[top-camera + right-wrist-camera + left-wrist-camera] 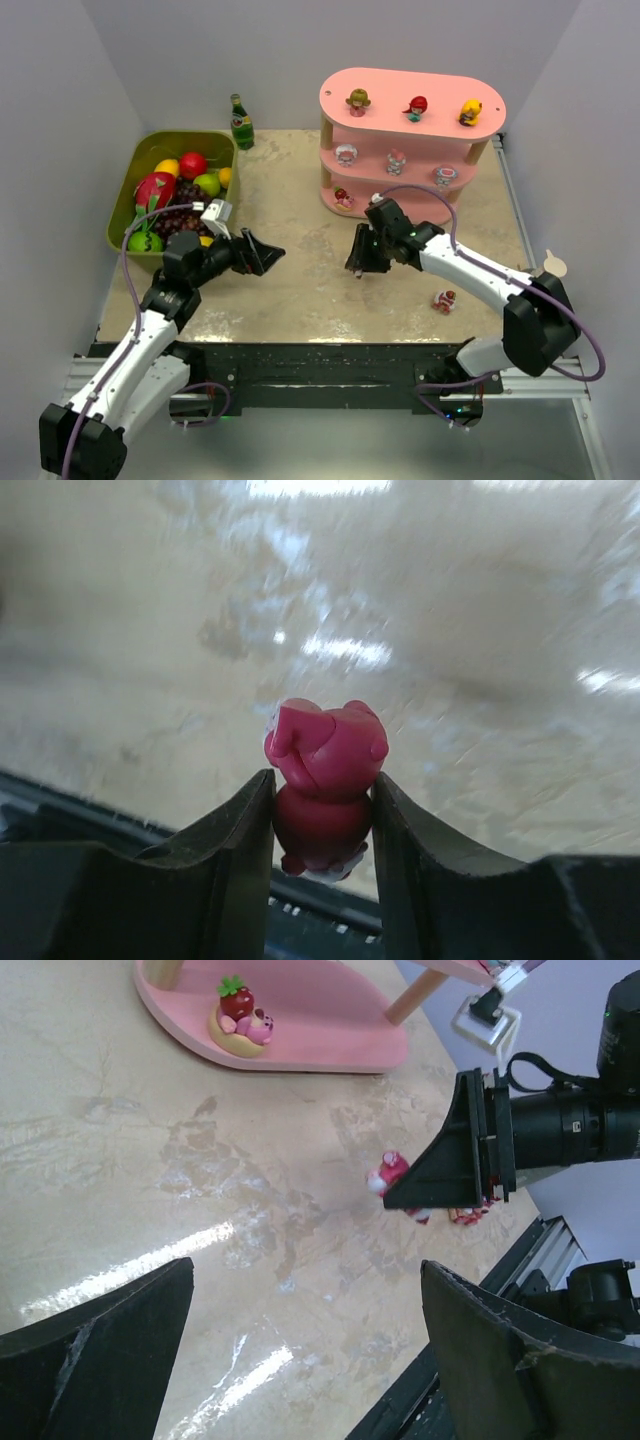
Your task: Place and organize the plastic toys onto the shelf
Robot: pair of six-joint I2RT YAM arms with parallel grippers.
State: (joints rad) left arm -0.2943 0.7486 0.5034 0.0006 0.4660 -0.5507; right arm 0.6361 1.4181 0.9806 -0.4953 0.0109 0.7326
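The dark pink figurine should go on the clear tabletop by the front bar (pixel 334 320) next. I need to pull my right gripper back toward the base, tilting it, and let go of the figurine there.
The pink three-tier shelf (pixel 420 92) stands at the back right. Its top board holds a brown-haired toy (pixel 357 101), a red one (pixel 416 108) and a yellow one (pixel 470 112). The middle board holds three pale toys (pixel 396 161). The bottom board holds a strawberry-topped toy (pixel 343 197), which also shows in the left wrist view (pixel 240 1020). My right gripper (pixel 358 266) is shut on a dark pink figurine (pixel 325 750), held just above the table in front of the shelf. Another toy (pixel 444 300) lies on the table to the right. My left gripper (pixel 268 252) is open and empty, its fingers (pixel 100 1350) wide apart.
An olive-green bin (pixel 135 190) full of toy fruits stands at the back left, close behind my left arm. A green glass bottle (pixel 241 122) stands beside it. The table's black front rail (pixel 320 360) runs along the near edge.
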